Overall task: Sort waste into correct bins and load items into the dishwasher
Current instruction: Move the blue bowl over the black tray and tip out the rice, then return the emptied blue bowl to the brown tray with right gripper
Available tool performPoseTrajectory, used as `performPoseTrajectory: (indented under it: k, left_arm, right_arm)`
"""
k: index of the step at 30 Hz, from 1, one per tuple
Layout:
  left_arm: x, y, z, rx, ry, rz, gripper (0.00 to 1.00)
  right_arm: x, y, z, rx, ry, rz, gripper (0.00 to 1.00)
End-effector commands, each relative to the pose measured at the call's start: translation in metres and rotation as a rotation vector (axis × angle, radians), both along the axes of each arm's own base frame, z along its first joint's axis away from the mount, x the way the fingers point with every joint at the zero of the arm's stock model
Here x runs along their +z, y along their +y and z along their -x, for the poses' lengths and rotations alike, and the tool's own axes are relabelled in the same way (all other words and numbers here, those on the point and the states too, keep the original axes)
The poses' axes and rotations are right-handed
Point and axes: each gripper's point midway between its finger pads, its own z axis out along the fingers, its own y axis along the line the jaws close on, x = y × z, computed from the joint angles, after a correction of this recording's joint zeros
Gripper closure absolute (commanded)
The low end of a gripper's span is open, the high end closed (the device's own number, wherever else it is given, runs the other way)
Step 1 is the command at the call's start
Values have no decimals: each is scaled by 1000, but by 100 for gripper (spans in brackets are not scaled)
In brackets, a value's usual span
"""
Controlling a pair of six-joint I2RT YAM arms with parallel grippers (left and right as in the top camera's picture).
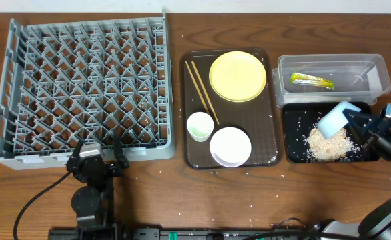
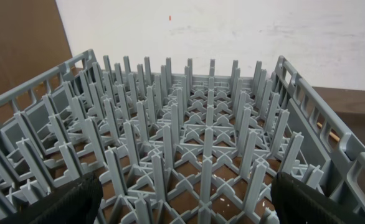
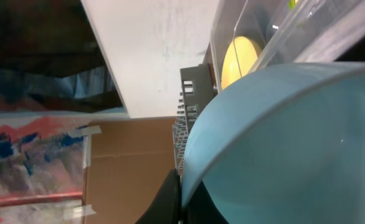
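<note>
The bare brown tray by the white bowl is to the left in the overhead view. My right gripper will swing there next, level the light blue bowl's rim, lower and let go.
My right gripper (image 1: 353,120) is shut on the rim of the light blue bowl (image 1: 331,119) and holds it tipped on its side over the black tray (image 1: 294,137). The bowl fills the right wrist view (image 3: 282,143), with a finger (image 3: 181,200) pinching its rim. Beige rice crumbs (image 1: 327,143) lie piled in the black tray. The green-and-yellow wrapper (image 1: 310,81) lies in the clear tub (image 1: 375,67). The yellow plate (image 1: 237,76), chopsticks (image 1: 201,92), white cup (image 1: 199,125) and white bowl (image 1: 230,146) sit on the brown tray. My left gripper (image 1: 99,155) is open at the grey rack's (image 1: 82,87) front edge (image 2: 182,205).
The brown serving tray (image 1: 273,133) sits between the rack and the two bins. Loose crumbs are scattered on the wooden table in front of the trays (image 1: 249,175). A black cable (image 1: 29,200) runs from the left arm to the front left.
</note>
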Motion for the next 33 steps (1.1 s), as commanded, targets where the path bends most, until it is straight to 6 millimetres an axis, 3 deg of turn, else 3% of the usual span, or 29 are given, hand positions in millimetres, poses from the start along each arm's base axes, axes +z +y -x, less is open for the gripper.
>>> performPoseTrajectory:
  k: [1, 9, 23, 28, 33]
  left_arm:
    - [-18, 3, 1, 16, 45, -2, 12]
    - [-18, 3, 1, 16, 45, -2, 12]
    - [-18, 3, 1, 16, 45, -2, 12]
    - [-18, 3, 1, 16, 45, -2, 12]
    - [-18, 3, 1, 16, 45, -2, 12]
  right_arm:
    - [16, -2, 1, 5, -57, -31, 99]
    - [12, -5, -2, -11, -25, -23, 99]
    - [14, 35, -19, 125, -76, 44, 99]
    - [15, 61, -27, 208, -112, 86, 99]
    - [11, 109, -31, 330, -113, 142, 99]
